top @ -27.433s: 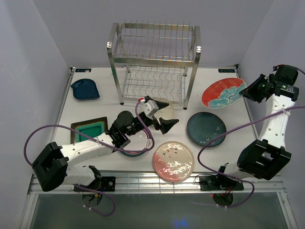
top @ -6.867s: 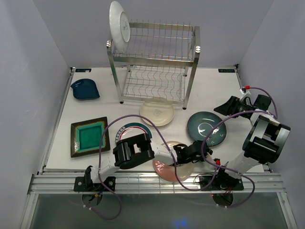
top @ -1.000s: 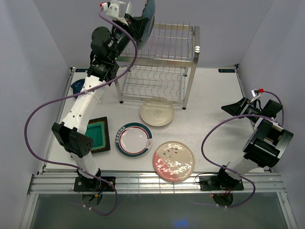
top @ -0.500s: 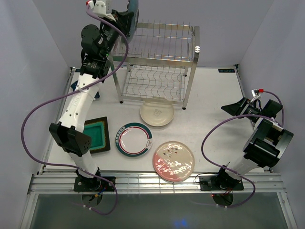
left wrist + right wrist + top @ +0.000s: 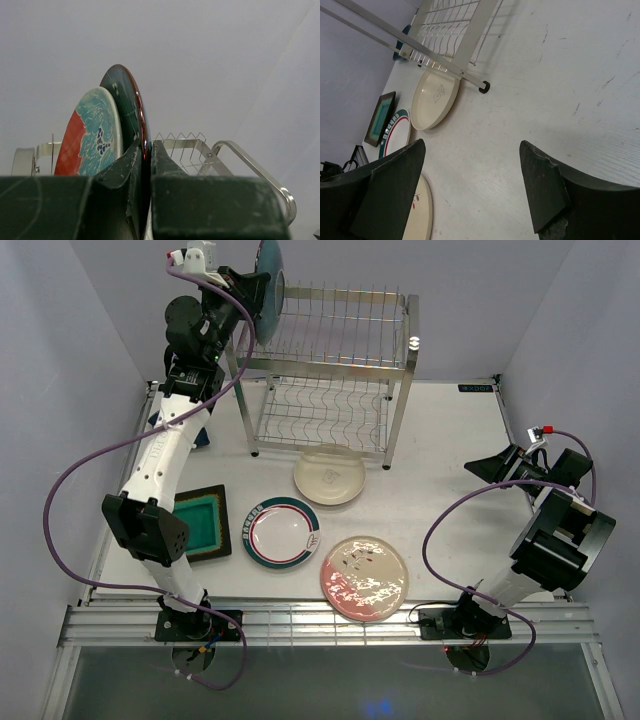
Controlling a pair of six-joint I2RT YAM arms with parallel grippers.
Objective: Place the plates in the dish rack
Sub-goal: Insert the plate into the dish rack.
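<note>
My left gripper eases the upright dark teal plate down onto the wires of the dish rack's top level beside the patterned plate next. It then releases, since they lie below.
My left gripper is raised at the top left corner of the dish rack, shut on the rim of the dark teal plate, which stands on edge. In the left wrist view the red-teal patterned plate stands upright right beside it, to its left. On the table lie the cream plate, the white plate with green-red rim, the pink speckled plate and the square green plate. My right gripper hovers open over bare table at the right, with nothing between its fingers.
The rack's top tier wires run to the right of the held plate. The left arm's purple cable loops over the table's left side. The rack's front foot stands near the cream plate. Walls enclose the table on three sides.
My left gripper has carried the dark teal plate leftwards along the rack's top, up to its left end. The right arm has come down and its gripper has opened.
</note>
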